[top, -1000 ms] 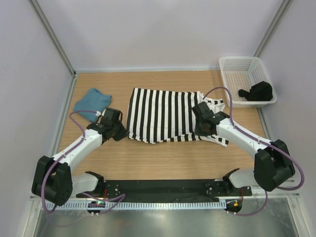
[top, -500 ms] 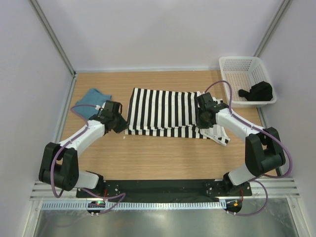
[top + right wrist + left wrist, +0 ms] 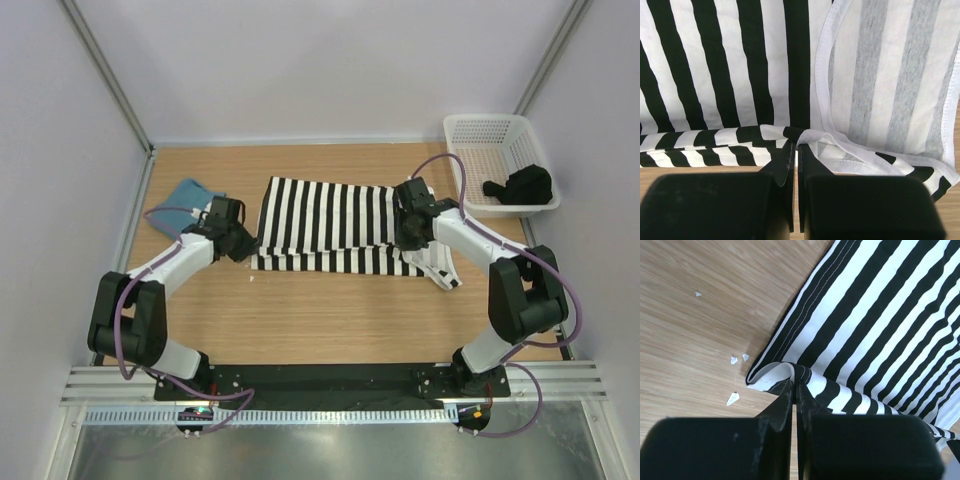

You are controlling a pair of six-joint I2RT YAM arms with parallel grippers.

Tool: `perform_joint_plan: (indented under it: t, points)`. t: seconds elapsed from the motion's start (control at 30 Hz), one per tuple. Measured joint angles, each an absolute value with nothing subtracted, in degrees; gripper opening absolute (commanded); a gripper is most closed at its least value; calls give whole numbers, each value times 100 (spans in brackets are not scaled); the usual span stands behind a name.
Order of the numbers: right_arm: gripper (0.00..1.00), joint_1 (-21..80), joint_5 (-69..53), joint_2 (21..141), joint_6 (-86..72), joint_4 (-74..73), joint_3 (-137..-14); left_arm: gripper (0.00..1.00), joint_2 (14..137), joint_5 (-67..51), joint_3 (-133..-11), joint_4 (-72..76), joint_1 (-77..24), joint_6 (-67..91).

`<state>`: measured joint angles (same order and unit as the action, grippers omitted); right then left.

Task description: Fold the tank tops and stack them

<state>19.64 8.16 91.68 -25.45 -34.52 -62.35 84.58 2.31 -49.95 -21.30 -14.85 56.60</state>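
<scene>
Flat striped cloth [image 3: 389, 236] beside the armhole is outward and below, so my right gripper will next ease there, lay down the lifted edge and let go.
The black and white striped tank top [image 3: 325, 215] lies across the middle of the table, its near edge lifted and doubled over toward the back. My left gripper [image 3: 246, 246] is shut on its near left corner [image 3: 775, 377], the left gripper [image 3: 795, 386] pinching a curl of cloth. At the other end my right gripper [image 3: 408, 236] is shut on the strap-end edge; the right wrist view has the right gripper [image 3: 797, 146] clamping striped cloth [image 3: 740, 65] beside the white-bound armhole. The teal-blue tank top [image 3: 186, 195] lies folded at the far left.
A white mesh basket [image 3: 478, 133] stands at the back right with a black object [image 3: 526, 186] inside. Small white flecks [image 3: 734, 360] lie on the wood next to the left gripper. Grey walls close in the table's left, right and back.
Both grippers have carried the near edge of the striped top toward the back, folding it over itself. The spread cloth now reads as a narrower band.
</scene>
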Motion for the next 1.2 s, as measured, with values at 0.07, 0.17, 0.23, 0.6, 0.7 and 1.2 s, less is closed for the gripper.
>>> perform_joint_plan:
  t: [0.07, 0.17, 0.23, 0.6, 0.7, 1.2]
  points:
    - [2, 1951, 812, 9231, -2534, -3446, -6278, 0, 8503, 222, -5050, -2119, -1457, 5660]
    - [2, 1927, 812, 9323, -2532, -3448, -6305, 0, 8619, 185, -5137, -2080, -1420, 5658]
    - [2, 1907, 812, 9400, -2528, -3446, -6335, 0, 8731, 167, -5225, -2062, -1406, 5658]
    - [2, 1831, 812, 9572, -2521, -3448, -6486, 0, 9264, 93, -5623, -2003, -1317, 5634]
    - [2, 1815, 812, 9684, -2521, -3426, -6549, 0, 9426, 71, -5690, -1994, -1293, 5631]
    - [3, 1728, 810, 9981, -2534, -3422, -6781, 0, 9677, -14, -5894, -1970, -1219, 5631]
